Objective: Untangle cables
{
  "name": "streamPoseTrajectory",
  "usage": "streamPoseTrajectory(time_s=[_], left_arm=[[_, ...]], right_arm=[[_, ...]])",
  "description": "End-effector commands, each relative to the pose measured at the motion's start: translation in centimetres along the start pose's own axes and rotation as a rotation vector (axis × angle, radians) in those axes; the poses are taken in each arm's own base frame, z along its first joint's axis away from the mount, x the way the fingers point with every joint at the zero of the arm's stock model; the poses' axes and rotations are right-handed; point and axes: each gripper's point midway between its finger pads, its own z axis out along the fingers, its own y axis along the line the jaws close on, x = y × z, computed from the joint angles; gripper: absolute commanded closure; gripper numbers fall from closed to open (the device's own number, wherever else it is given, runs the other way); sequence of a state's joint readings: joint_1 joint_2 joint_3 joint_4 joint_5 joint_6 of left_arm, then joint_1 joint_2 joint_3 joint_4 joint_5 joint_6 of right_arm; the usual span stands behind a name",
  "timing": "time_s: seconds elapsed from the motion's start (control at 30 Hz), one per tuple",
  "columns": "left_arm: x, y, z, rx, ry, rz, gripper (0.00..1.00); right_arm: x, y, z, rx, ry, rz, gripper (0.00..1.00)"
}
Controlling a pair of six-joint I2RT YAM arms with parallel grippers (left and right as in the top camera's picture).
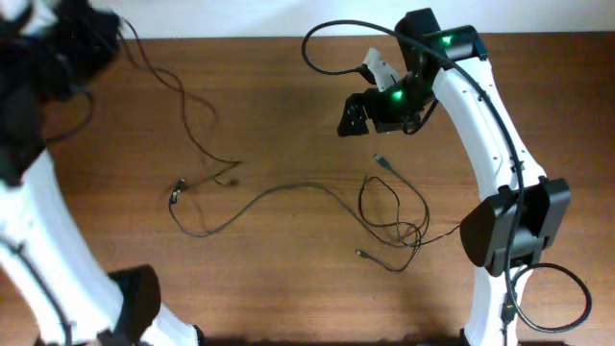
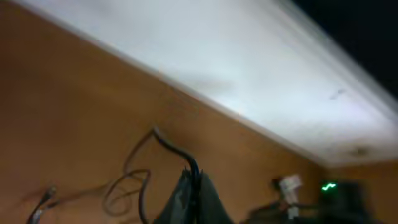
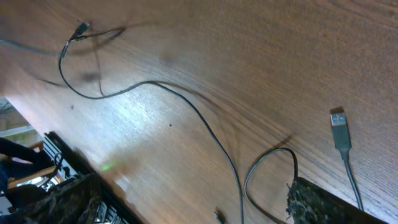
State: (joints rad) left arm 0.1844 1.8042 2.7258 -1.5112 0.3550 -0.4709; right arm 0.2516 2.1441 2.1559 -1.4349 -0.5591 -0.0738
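Note:
The left gripper swings back and down next, away from the other wire's plug, and releases the black cable on the tabletop.
Thin black cables lie across the wooden table. One wire runs from my left gripper at the far left corner down to a small plug. A second wire curves right into a loose clump with a USB plug. In the left wrist view, my left gripper is shut on a black cable. My right gripper hovers above the table beyond the clump. In the right wrist view it is open and empty over the wire, near the USB plug.
The right arm's thick cable loops over the table's far edge, and another loop lies by its base. The left arm's base stands at the front left. A white wall borders the far edge.

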Motion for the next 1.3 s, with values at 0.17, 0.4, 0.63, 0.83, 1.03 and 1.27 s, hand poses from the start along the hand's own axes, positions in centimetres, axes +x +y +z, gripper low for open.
streamPoseTrajectory(time_s=[0.17,0.4,0.63,0.83,1.03,1.27], left_arm=[[13.6,10.2,16.7,-0.341,0.684,0.325,1.00],[14.6,14.7,19.3,-0.493,0.661,0.245,1.00],[-10.0,21.1,-3.6,-0.577,-0.321,-0.179,1.00],[-8.1,30.7,-15.3,-0.742,-0.457,-0.503,1.00],[-6.4,32.5,-11.9,-0.726,-0.221,-0.344,1.00],[3.8,32.7,-11.1,-0.849,0.053,-0.519,1.00]], right_arm=[[0.1,-0.8,0.1,0.048,0.007,0.006,0.03],[0.3,-1.1,0.1,0.065,0.015,0.014,0.03],[0.6,-1.0,0.1,0.064,0.026,0.056,0.03],[0.9,-1.0,0.1,0.064,0.036,0.084,0.04],[1.6,-0.9,0.1,0.063,0.065,0.099,0.03],[2.7,-1.0,0.0,0.077,0.106,0.122,0.04]])
